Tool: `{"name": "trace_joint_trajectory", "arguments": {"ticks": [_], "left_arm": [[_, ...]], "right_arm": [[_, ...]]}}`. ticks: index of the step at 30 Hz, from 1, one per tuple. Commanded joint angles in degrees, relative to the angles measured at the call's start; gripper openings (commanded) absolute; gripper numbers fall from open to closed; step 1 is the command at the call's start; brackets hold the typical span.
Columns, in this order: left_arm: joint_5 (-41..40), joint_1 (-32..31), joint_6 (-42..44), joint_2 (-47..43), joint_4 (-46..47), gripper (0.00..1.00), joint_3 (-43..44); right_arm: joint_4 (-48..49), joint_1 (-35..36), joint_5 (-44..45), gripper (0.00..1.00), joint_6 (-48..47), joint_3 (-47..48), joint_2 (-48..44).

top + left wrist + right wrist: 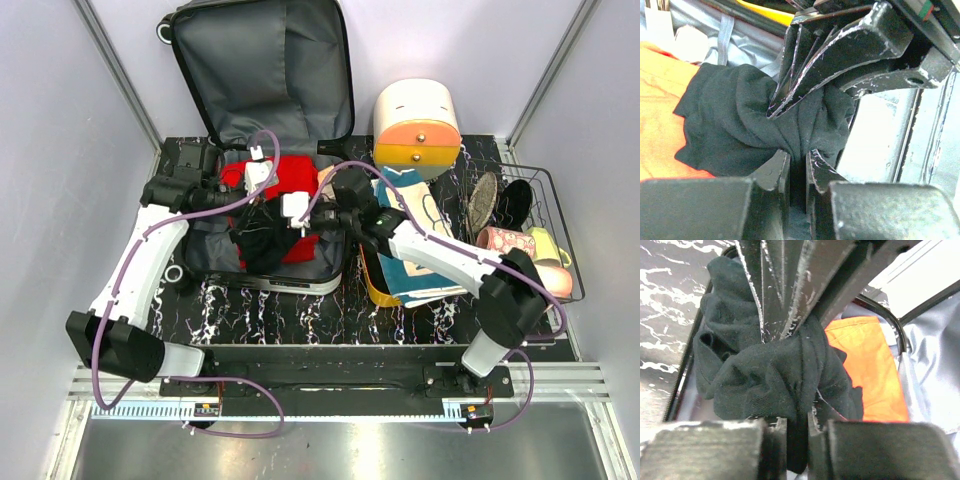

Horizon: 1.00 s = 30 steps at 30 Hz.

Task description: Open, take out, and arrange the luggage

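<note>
My right gripper is going to lift the black garment next and then lower it toward the tray beside the luggage.
The luggage lies open at the back left, its grey-lined lid leaning on the wall. In its base lie a red garment and a black garment. My left gripper and right gripper meet over the base, each shut on the bunched black garment. In the left wrist view my gripper pinches a fold of the black garment, with the right gripper's fingers just beyond. In the right wrist view my gripper clamps the black garment beside the red garment.
A white-and-orange drawer box stands right of the luggage. An orange tray holding blue-and-white items sits under my right forearm. A wire rack at the right edge holds plates and cups. Walls close in on both sides.
</note>
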Motion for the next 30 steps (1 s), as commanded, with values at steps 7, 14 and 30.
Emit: {"name": "trace_joint_trajectory", "arguments": {"ticks": [7, 14, 30], "left_arm": [[1.69, -0.61, -12.21, -11.4, 5.67, 0.81, 4.06], [-4.4, -0.43, -19.0, -15.72, 12.98, 0.99, 1.94], [-5.1, -0.08, -20.67, -16.08, 12.8, 0.99, -2.27]], "right_arm": [[-3.87, 0.08, 15.14, 0.0, 4.9, 1.3, -18.05], [-10.89, 0.08, 26.13, 0.0, 1.65, 3.76, -30.1], [-48.34, -5.19, 32.39, 0.0, 16.75, 11.68, -49.88]]}}
